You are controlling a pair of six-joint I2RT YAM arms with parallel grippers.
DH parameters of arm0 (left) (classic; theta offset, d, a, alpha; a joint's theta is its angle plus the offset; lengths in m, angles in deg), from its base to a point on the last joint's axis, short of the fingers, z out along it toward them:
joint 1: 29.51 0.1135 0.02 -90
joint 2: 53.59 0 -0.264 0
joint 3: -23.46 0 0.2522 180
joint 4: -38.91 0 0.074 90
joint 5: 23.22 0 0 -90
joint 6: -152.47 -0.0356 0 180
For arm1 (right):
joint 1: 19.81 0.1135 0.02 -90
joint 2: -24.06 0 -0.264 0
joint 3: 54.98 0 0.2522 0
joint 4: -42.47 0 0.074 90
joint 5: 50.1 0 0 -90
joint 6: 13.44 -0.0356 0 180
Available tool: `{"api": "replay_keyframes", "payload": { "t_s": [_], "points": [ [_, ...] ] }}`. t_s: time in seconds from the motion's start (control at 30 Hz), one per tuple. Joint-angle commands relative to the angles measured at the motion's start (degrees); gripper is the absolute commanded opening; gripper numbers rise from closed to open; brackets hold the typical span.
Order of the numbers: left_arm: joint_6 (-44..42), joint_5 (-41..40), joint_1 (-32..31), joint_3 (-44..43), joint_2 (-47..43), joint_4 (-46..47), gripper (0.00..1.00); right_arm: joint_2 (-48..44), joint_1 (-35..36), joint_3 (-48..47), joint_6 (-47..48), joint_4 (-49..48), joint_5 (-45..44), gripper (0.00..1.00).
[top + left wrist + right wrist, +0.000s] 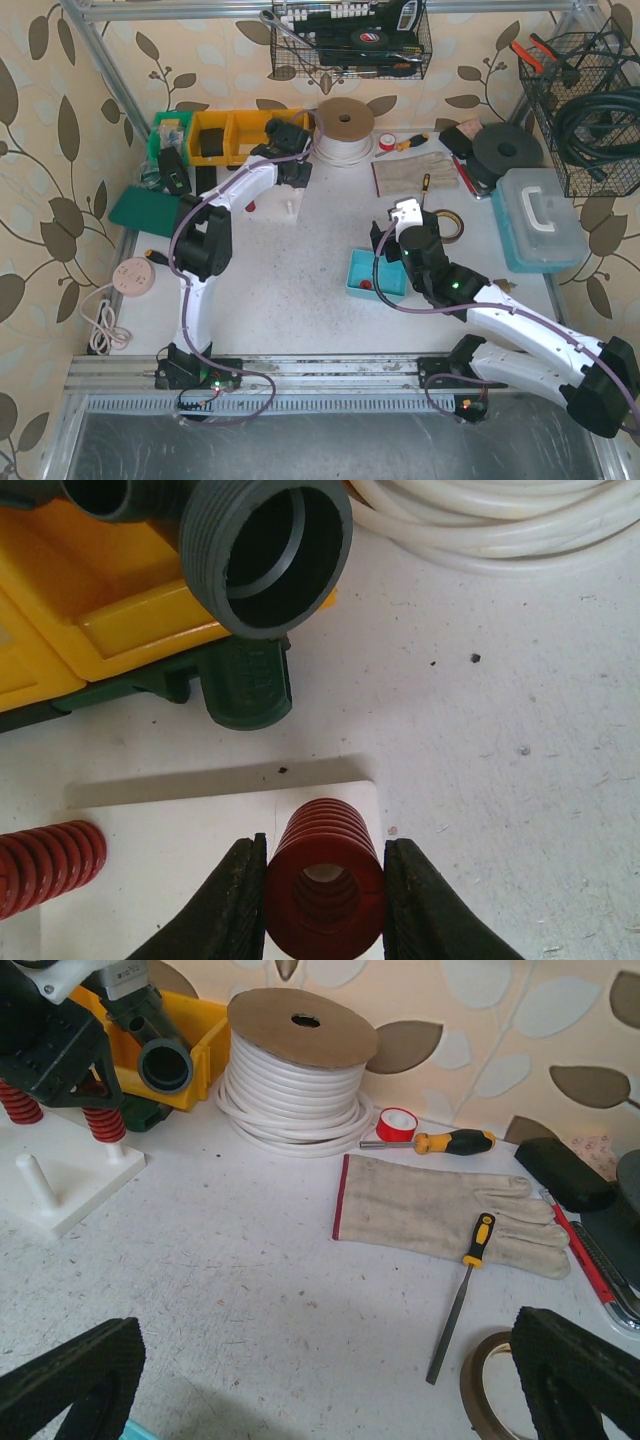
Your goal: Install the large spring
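Observation:
One peg stands bare, so the robot's right gripper will next move back, tilt down and lower around the blue tray's red spring (pixel 366 285), which lies below it and farther back.
My left gripper (pixel 325 905) is shut on the large red spring (pixel 325 880), one finger on each side. The spring stands upright at the corner of the white base plate (pixel 170 870), and white shows through its bore. A second red spring (pixel 45 865) stands on the plate to the left. In the right wrist view the left gripper (pixel 60 1050) sits over the held spring (pixel 103 1123), with a bare white peg (pixel 35 1175) on the plate (pixel 80 1185). My right gripper (pixel 330 1390) is open and empty above the table. In the top view it (pixel 400 222) is near the blue tray (pixel 375 272).
A grey pipe fitting (pixel 265 555) and yellow bins (pixel 90 610) lie just beyond the plate. A white cable spool (pixel 300 1070), a glove (pixel 440 1210), a file (pixel 460 1300), a screwdriver (pixel 450 1142), red tape (pixel 397 1123) and a tape roll (pixel 490 1385) lie right of it.

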Motion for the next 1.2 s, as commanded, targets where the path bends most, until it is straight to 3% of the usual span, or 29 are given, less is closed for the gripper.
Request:
{"api": "replay_keyframes", "payload": {
  "t_s": [0.0,0.2,0.27,0.37,0.63,0.8,1.17],
  "points": [
    [-0.8,0.8,0.9,-2.2,1.0,-1.5,0.30,0.6,-0.2,0.1,0.3,-0.7,-1.3,0.98],
    [-0.9,0.6,0.9,-2.1,-0.8,-1.8,0.48,0.8,-0.2,-0.2,0.4,-0.4,-1.4,0.98],
    [-0.7,0.6,0.9,-2.1,-2.1,-2.1,0.62,0.5,-0.3,-0.1,0.5,-0.6,-1.7,0.98],
    [-0.1,1.6,0.9,-0.5,-5.1,-2.1,0.70,0.2,-0.3,0.3,0.7,-1.0,-1.8,0.98],
    [4.7,6.3,0.9,15.0,-20.6,5.4,0.74,2.8,-2.3,-3.6,-0.5,5.4,3.0,0.98],
    [8.3,12.0,0.9,30.8,-32.6,13.7,0.75,4.1,-5.8,-8.2,-3.7,15.8,14.2,0.97],
    [13.5,22.8,0.5,63.6,-53.1,32.5,0.75,9.3,-8.3,-13.9,-6.7,37.2,34.5,0.72]
  ]
}}
